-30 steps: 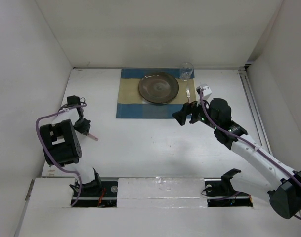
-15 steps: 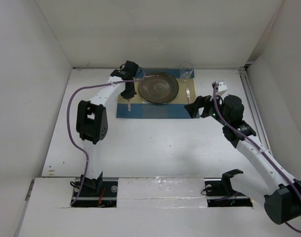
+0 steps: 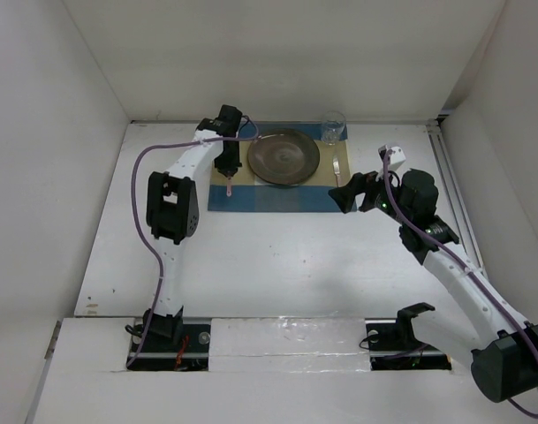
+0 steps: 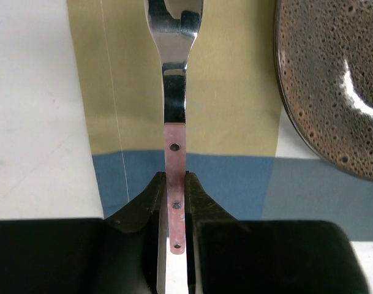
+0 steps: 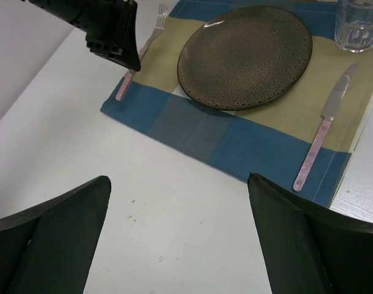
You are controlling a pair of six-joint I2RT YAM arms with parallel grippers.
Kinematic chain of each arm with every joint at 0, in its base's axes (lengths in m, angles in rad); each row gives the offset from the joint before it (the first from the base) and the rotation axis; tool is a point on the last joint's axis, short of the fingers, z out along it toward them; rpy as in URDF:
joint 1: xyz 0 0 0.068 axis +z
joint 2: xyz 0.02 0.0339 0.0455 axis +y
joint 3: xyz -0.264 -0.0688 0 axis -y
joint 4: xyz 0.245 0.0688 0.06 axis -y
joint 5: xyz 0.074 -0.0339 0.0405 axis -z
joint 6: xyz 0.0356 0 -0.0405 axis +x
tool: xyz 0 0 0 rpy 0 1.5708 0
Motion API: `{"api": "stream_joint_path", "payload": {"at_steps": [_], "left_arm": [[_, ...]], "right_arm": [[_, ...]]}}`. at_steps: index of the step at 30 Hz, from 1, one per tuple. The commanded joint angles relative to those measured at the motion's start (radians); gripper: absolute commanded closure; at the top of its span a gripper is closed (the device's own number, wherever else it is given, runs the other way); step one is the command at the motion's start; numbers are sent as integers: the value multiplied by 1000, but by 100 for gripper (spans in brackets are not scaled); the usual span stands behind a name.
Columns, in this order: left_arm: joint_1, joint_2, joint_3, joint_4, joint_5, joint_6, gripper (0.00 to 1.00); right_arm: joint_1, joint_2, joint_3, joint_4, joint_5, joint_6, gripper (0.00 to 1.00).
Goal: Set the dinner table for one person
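The fork is hovering lined up beside the plate [image 3: 284, 156], so the robot will lower its left gripper toward the placemat's tan strip [image 3: 239, 178] below it and let go of the fork's pink handle.
My left gripper [image 3: 227, 173] is shut on the pink handle of a fork [image 4: 174, 110] at the left side of the blue-and-tan placemat [image 3: 269, 196]. The fork's head points to the far edge, just left of the dark speckled plate [image 3: 284, 156]. In the right wrist view the fork [image 5: 148, 41] is at the top left, at the mat's left edge, its handle end over the near blue stripe. A pink-handled knife [image 5: 324, 138] lies on the mat right of the plate. A glass [image 3: 332, 128] stands at the far right corner. My right gripper [image 3: 350, 196] is open and empty over the white dinner table [image 3: 277, 265], near the mat's right corner.
White walls enclose the table on the left, back and right. A rail [image 3: 450, 185] runs along the table's right edge. The left arm [image 3: 167, 203] stretches up along the left half of the table.
The left arm swung from the table's left side out to the placemat with the fork, then stayed almost still there. The right gripper drew back to the right, away from the knife.
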Motion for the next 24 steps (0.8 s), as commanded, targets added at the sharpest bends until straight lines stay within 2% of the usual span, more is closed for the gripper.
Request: {"api": "stream_joint_path", "payload": {"at_steps": [1,8,24], "left_arm": [[16,30,81,-47,38,34,100],[16,110,115,-47,68,56,100],[16,137,124,-47,90,47,100]], "right_arm": [[-4,-1,44,23,-9,6,1],[-4,-1,71,-9,10,-5,1],[-4,-19,110,-89,39,-43,1]]}}
